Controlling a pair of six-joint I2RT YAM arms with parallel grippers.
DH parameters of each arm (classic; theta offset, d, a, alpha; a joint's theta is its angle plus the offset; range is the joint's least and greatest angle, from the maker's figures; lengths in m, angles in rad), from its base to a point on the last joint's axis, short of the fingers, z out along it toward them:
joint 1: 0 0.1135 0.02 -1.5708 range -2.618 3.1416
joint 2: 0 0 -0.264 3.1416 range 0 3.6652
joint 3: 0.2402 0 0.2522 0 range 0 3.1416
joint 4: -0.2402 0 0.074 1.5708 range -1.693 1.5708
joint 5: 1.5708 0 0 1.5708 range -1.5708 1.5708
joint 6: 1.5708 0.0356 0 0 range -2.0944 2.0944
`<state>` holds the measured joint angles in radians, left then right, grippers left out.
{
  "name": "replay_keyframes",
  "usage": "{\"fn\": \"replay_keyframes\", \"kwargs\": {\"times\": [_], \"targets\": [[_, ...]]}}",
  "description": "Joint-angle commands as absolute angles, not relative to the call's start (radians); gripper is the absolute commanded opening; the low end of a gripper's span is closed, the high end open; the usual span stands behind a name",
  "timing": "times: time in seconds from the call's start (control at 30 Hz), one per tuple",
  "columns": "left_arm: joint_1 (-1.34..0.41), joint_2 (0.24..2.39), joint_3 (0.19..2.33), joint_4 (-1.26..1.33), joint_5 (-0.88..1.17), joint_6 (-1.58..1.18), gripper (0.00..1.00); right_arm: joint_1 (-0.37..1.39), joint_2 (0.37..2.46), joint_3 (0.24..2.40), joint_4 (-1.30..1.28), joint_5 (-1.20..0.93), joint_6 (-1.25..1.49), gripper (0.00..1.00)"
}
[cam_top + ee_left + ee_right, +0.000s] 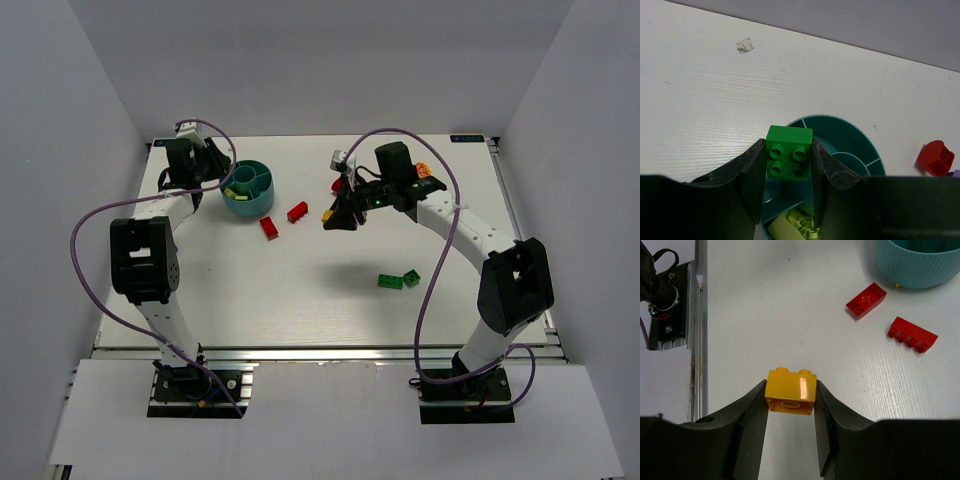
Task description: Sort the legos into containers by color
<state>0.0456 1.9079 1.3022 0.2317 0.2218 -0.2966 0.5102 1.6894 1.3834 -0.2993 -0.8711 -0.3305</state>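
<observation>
The cup's section facing the yellow brick (263, 187) looks empty, so I should move my right gripper left in the top view over it next and release the yellow brick.
My left gripper (788, 150) is shut on a green brick (789, 161) and holds it over the round teal cup (855, 134). One cup compartment holds pale yellow-green bricks (792, 225). In the top view the left gripper (224, 180) is at the cup's (250, 203) left rim. My right gripper (790, 390) is shut on a yellow brick (791, 389) above the table, right of the cup (920, 267). Two red bricks (866, 299) (912, 334) lie beside the cup, also in the top view (268, 227) (297, 212). Two green bricks (390, 281) (411, 277) lie mid-right.
Two separate pieces, one red (346, 186) and one orange-yellow (425, 172), lie at the back near the right arm. A red piece (936, 157) shows right of the cup. The table's near rail (700, 315) runs along the left of the right wrist view.
</observation>
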Motion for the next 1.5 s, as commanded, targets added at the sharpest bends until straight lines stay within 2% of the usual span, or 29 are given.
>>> {"fn": "replay_keyframes", "kwargs": {"times": [0.0, 0.33, 0.6, 0.77, 0.8, 0.9, 0.97, 1.0, 1.17, 1.27, 1.47], "targets": [[0.046, 1.898, 1.298, 0.227, 0.215, -0.291, 0.3, 0.505, 1.663, 1.387, -0.305, -0.899, -0.348, 0.0], [0.046, 1.887, 1.298, 0.204, 0.186, -0.299, 0.53, 0.505, 1.658, 1.384, -0.307, -0.899, -0.351, 0.0], [0.046, 1.872, 1.295, 0.198, 0.181, -0.302, 0.57, 0.505, 1.655, 1.381, -0.307, -0.902, -0.351, 0.0], [0.046, 1.839, 1.308, 0.198, 0.17, -0.333, 0.53, 0.505, 1.648, 1.384, -0.308, -0.9, -0.351, 0.0], [0.046, 1.815, 1.315, 0.19, 0.158, -0.339, 0.51, 0.505, 1.649, 1.387, -0.31, -0.896, -0.356, 0.0], [0.049, 1.761, 1.33, 0.15, 0.131, -0.383, 0.35, 0.505, 1.644, 1.396, -0.318, -0.875, -0.37, 0.0], [0.058, 1.695, 1.315, 0.115, 0.143, -0.429, 0.31, 0.505, 1.646, 1.402, -0.321, -0.853, -0.385, 0.0], [0.061, 1.671, 1.304, 0.098, 0.15, -0.446, 0.33, 0.505, 1.644, 1.407, -0.321, -0.835, -0.391, 0.0], [0.106, 1.462, 1.15, 0.006, 0.221, -0.523, 0.62, 0.512, 1.658, 1.431, -0.244, -0.79, -0.408, 0.0], [0.13, 1.309, 1.01, -0.041, 0.229, -0.56, 0.73, 0.525, 1.681, 1.434, -0.125, -0.79, -0.417, 0.0], [0.14, 1.036, 0.804, -0.121, 0.209, -0.641, 0.79, 0.619, 1.81, 1.546, 0.095, -0.715, -0.41, 0.0]]}}
